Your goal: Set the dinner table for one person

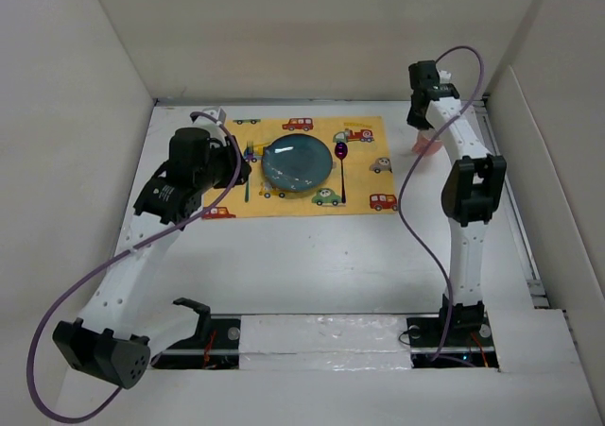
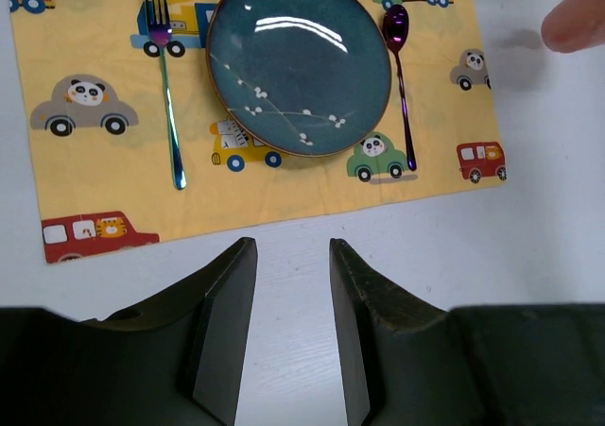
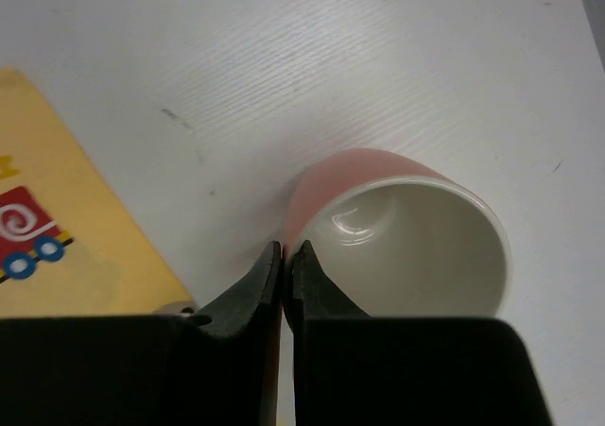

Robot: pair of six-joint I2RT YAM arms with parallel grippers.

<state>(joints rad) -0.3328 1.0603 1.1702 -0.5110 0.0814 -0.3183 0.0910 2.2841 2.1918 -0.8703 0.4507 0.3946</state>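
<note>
My right gripper lifts the pink cup [image 1: 427, 145] over the cloth's far corner next, then lowers it beside the purple spoon's bowl, where the cloth is empty.
On the white dinner table [image 1: 312, 256] lies a yellow car-print cloth [image 1: 364, 176]. On it are a blue plate [image 1: 297, 161], a fork [image 1: 248, 171] to its left and a purple spoon [image 1: 341, 166] to its right. My right gripper [image 3: 286, 248] is shut on the wall of a pink cup [image 3: 406, 228], one finger inside the rim and one outside, just right of the cloth's far corner [image 3: 66, 218]. The cup [image 1: 427, 145] is low over the table; I cannot tell if it touches. My left gripper [image 2: 293, 247] is open and empty above the cloth's left part, by the fork [image 2: 168, 95] and plate [image 2: 299, 62].
Cream walls close in the table at the back and both sides [image 1: 85, 114]. The right arm's purple cable [image 1: 406, 209] hangs over the table's right part. The left arm's cable loops at the near left [image 1: 57, 313].
</note>
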